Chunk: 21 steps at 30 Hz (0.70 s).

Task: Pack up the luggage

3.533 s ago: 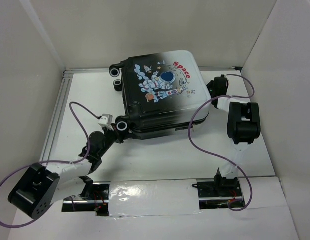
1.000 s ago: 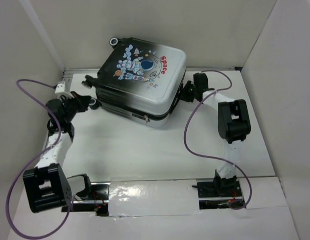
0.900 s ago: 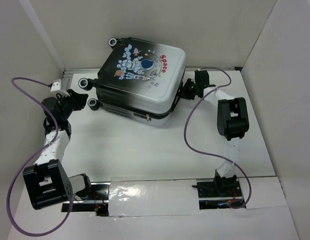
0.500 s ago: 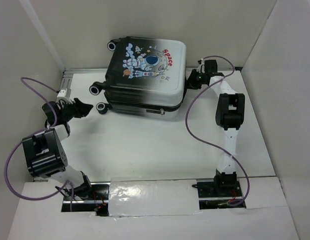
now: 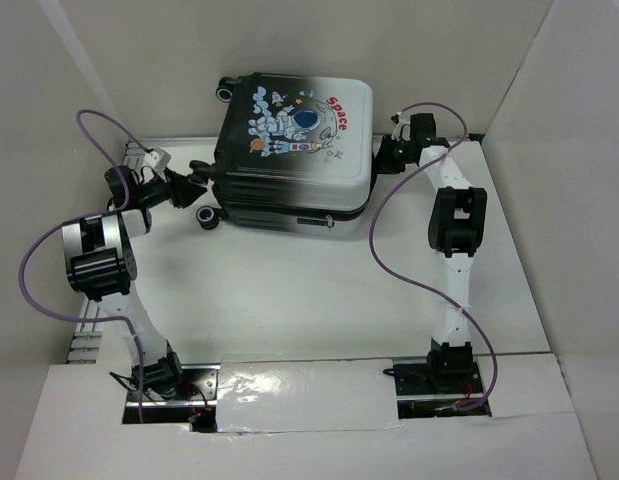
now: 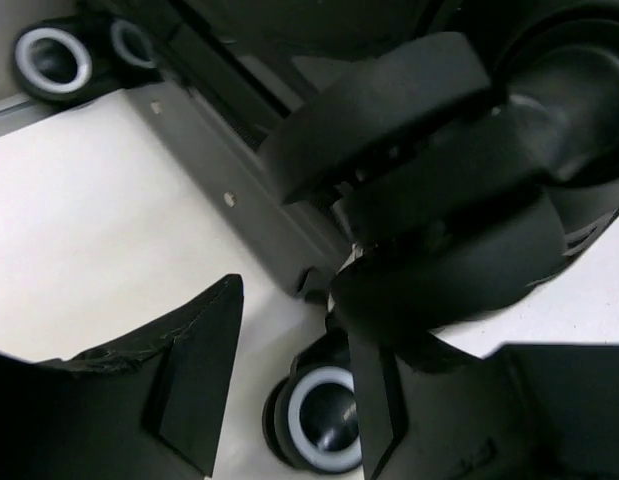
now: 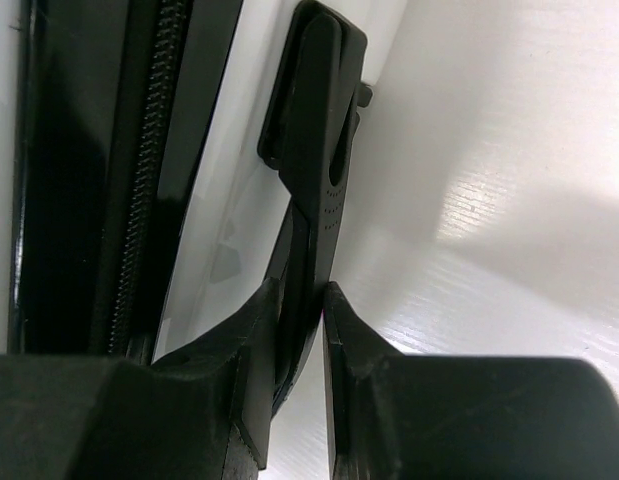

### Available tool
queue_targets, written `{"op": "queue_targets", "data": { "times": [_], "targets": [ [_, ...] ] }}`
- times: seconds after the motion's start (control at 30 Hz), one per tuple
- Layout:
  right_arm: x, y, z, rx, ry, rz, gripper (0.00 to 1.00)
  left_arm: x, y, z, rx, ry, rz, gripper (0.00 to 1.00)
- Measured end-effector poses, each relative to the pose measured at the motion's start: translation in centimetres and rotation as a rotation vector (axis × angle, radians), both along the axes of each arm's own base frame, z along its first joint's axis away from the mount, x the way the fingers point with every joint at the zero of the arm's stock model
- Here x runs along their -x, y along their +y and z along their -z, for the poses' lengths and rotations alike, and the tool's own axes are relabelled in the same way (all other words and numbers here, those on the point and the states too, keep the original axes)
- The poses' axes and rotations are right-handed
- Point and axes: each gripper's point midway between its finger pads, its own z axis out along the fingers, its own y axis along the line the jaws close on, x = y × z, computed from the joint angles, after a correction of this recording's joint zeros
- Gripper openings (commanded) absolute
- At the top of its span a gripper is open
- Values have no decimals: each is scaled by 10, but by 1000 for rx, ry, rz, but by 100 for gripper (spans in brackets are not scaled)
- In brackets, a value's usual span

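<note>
The pale zipper pull shows beyond my left gripper's fingers. My left gripper should next move gently to the right in the top view, between the luggage's wheels, and close on the zipper pull.
The luggage (image 5: 294, 140) lies shut at the back of the table, astronaut print and red "Space" facing up, wheels to the left. My left gripper (image 5: 201, 180) is at its left side, open. In the left wrist view a black wheel with a pale ring (image 6: 324, 420) sits between the fingers (image 6: 199, 370), close to the right one, and my left gripper (image 6: 289, 395) has a gap on the other side. My right gripper (image 5: 386, 157) is at the case's right side. In the right wrist view my right gripper (image 7: 301, 310) is shut on the black handle (image 7: 321, 150).
White walls close in the table on the left, back and right; the case lies near the back wall (image 5: 289, 50). A second wheel (image 6: 54, 58) shows at the upper left of the left wrist view. Purple cables (image 5: 389, 250) loop from both arms.
The case has swung square to the back wall. My left gripper opened, drew off the wheel, then came back beside the wheels. My right gripper kept its hold on the handle and moved back.
</note>
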Motion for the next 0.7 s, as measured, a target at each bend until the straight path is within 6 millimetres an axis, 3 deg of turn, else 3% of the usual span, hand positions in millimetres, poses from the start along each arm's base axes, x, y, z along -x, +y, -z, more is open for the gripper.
{"op": "queue_targets", "data": {
  "times": [0.13, 0.53, 0.7],
  "targets": [
    [0, -6, -1, -7, -2, 1, 0, -12, -17, 7, -20, -10, 81, 58],
    [-9, -64, -2, 7, 3, 88, 0, -15, -61, 18, -84, -32, 243, 58],
    [-9, -67, -2, 14, 0, 89, 0, -8, -85, 38, -72, 12, 319, 58]
  ]
}}
